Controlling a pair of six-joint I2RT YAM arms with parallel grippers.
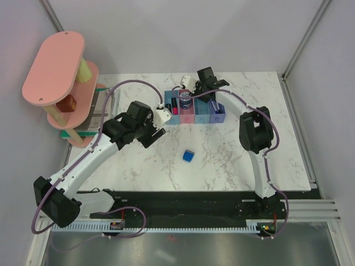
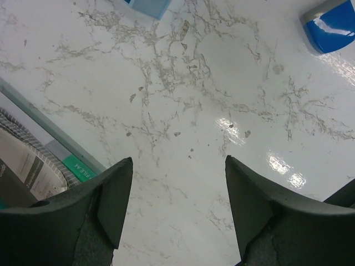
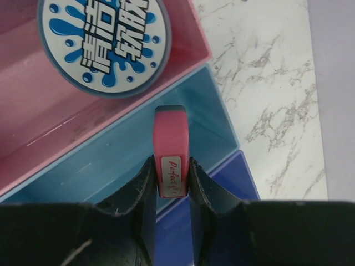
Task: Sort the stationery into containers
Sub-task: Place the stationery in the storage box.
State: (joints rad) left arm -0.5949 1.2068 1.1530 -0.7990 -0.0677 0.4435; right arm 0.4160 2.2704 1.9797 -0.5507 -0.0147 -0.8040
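Note:
The robot's right gripper will move slightly toward the pink bin (image 3: 33, 127) next, and then it will lower the pink eraser into the light blue bin.
Four joined bins (image 1: 201, 117) stand in a row at the table's back middle. My right gripper (image 1: 201, 88) hovers over them, shut on a pink eraser (image 3: 171, 145) that hangs above the second light blue bin (image 3: 83, 166), beside the purple-blue bin (image 3: 236, 185). A round tub with a white and blue lid (image 3: 102, 39) lies in the pink bin (image 3: 33, 127); it also shows in the top view (image 1: 185, 100). Markers (image 1: 173, 105) lie in the leftmost bin and the purple-blue bin. A blue wedge block (image 1: 188, 156) lies on the marble in front; it shows top right in the left wrist view (image 2: 333, 22). My left gripper (image 2: 177, 166) is open and empty over bare marble, left of the wedge.
A pink tiered shelf tower (image 1: 58, 72) stands at the far left, with a flat tray base (image 2: 33, 160) beside my left gripper. A corner of the leftmost bin (image 2: 147, 5) shows ahead of it. Frame posts and walls bound the table (image 1: 244, 149).

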